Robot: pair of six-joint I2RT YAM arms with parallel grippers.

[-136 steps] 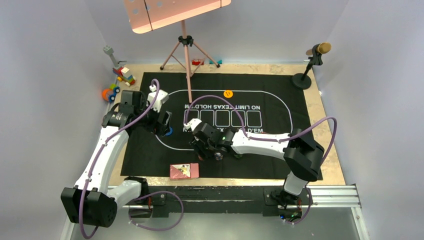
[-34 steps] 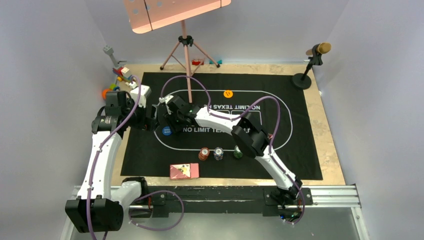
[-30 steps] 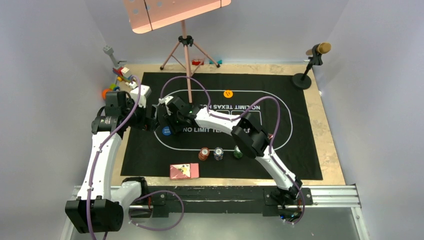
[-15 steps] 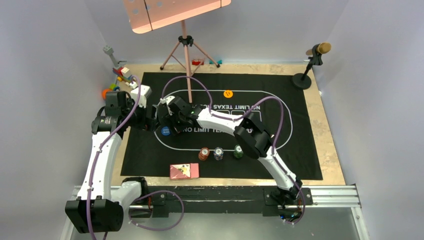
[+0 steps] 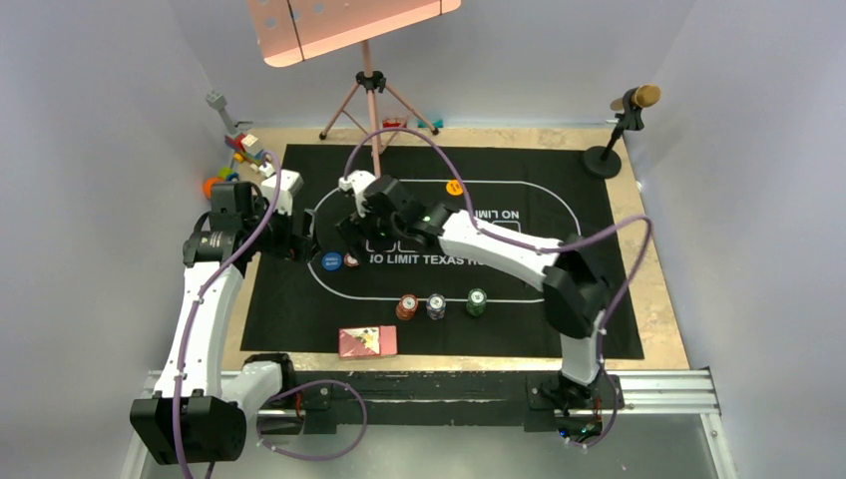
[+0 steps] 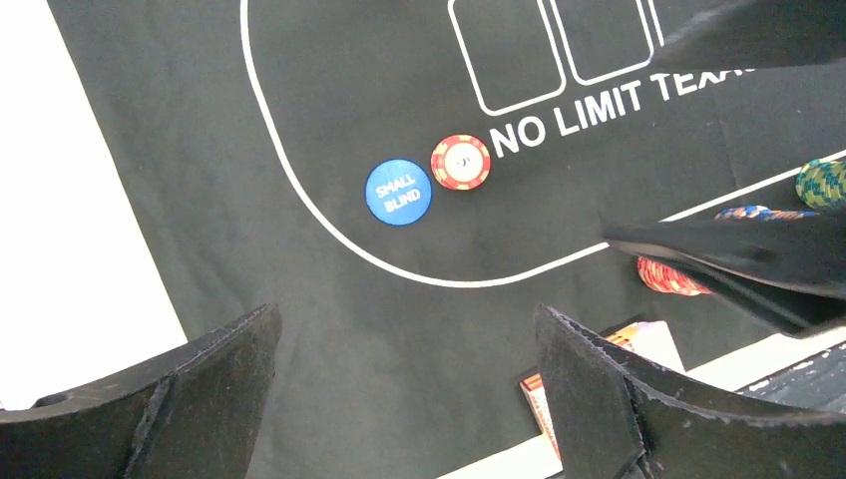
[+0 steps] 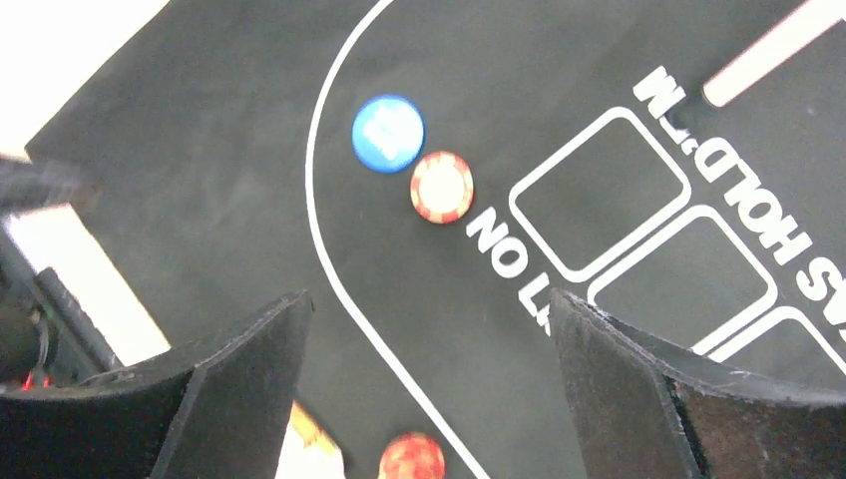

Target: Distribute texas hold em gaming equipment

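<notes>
My open right gripper moves back and then down onto the top of the red chip stack (image 5: 408,301) (image 7: 412,457) next, since its fingers are still empty.
A single red chip (image 5: 351,260) lies flat on the mat, just right of the blue "small blind" disc (image 5: 331,261). Both show in the left wrist view, the chip (image 6: 461,162) and the disc (image 6: 398,192), and in the right wrist view, the chip (image 7: 442,187) and the disc (image 7: 388,133). My right gripper (image 5: 354,238) hovers open above them, holding nothing. My left gripper (image 5: 302,242) stands open and empty just left of the disc. Red (image 5: 406,306), blue (image 5: 436,306) and green (image 5: 476,301) chip stacks line the mat's near side. The card box (image 5: 367,341) lies at the front edge. An orange disc (image 5: 455,187) sits far back.
The black felt mat (image 5: 599,299) covers most of the table. A music stand's tripod (image 5: 371,85) stands at the back, one leg over the mat. A microphone stand (image 5: 604,158) is at the back right. Toy blocks (image 5: 244,150) sit at the back left.
My right gripper has opened and pulled back and to the right, leaving the red chip beside the blue disc. The left arm has not moved.
</notes>
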